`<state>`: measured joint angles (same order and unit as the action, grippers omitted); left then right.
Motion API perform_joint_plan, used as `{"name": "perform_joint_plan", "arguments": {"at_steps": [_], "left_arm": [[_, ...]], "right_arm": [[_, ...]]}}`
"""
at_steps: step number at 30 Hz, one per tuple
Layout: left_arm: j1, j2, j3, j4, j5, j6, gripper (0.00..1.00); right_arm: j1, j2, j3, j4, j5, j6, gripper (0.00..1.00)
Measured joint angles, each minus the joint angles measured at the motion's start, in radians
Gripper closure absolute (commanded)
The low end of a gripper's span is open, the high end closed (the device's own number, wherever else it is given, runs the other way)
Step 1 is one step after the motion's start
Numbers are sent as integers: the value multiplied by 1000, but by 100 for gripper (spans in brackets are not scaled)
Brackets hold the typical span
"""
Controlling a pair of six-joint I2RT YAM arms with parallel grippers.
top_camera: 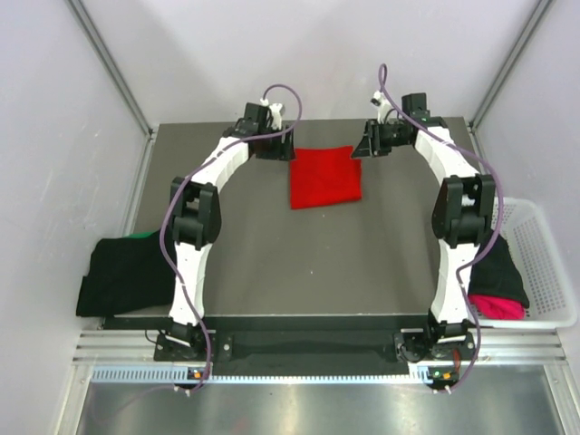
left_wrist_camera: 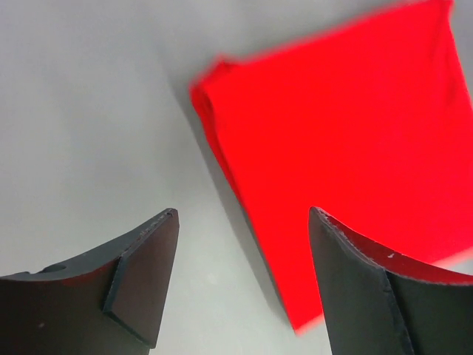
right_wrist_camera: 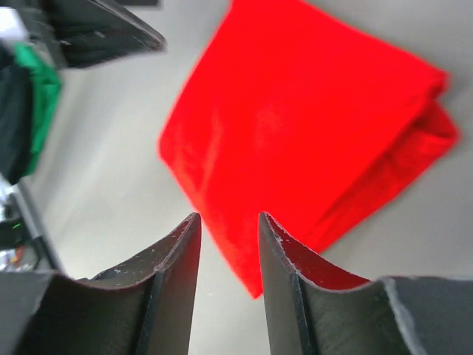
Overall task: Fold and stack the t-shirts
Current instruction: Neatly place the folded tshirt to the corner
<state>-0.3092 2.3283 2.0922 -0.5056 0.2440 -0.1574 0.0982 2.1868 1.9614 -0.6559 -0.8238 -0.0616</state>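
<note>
The red shirt's far corner is by my fingers, so next I should lower my left gripper back and toward the right in the top view, onto the red shirt's side edge (top_camera: 294, 178).
The bright red t-shirt (top_camera: 324, 176) lies folded into a flat square at the back middle of the dark table (top_camera: 299, 263). My left gripper (top_camera: 276, 149) is just off the shirt's back left corner, wide open and empty. In the left wrist view (left_wrist_camera: 242, 214) its jaws stand above the shirt's (left_wrist_camera: 340, 133) edge. My right gripper (top_camera: 367, 145) is off the back right corner, open with a narrower gap and empty. It hovers over the shirt's (right_wrist_camera: 295, 126) corner (right_wrist_camera: 228, 219). Black (top_camera: 118, 276) and green (top_camera: 140, 236) shirts are piled at the table's left edge.
A white mesh basket (top_camera: 544, 263) stands off the right edge, holding a black shirt (top_camera: 500, 267) and a magenta-pink one (top_camera: 494, 306). The green shirt (right_wrist_camera: 41, 96) and part of the left gripper (right_wrist_camera: 103, 29) show in the right wrist view. Grey walls close in the back and sides.
</note>
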Motion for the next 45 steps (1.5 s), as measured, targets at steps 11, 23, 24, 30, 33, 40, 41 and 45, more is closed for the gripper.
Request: {"name": "perform_joint_plan", "arguments": {"at_steps": [11,23,24,30,33,40,41,45], "left_arm": [[107,-5,-171,12,261,-159,21],[69,178,-37,165,500,-276,29],[59,187,-30,174,517,-282,34],[-3,217,-26,195,547,-291,79],[-23,229,-35,193,560,-286,98],[-24,129,-175,158,545,-235,100],[-24,104,-207,132,542,-222,100],[-24,-19,-347,-25,517,-122,100]], "right_arm": [[38,63,-27,13,-83,28,64],[45,255,48,-13,-37,19,65],[45,255,51,-14,-34,18,65],[43,255,56,-21,-25,10,65],[42,253,56,-29,-18,-6,66],[7,43,-128,-56,4,-60,64],[-5,-10,-156,-60,9,-74,64],[-48,-231,-220,-76,35,-143,63]]}}
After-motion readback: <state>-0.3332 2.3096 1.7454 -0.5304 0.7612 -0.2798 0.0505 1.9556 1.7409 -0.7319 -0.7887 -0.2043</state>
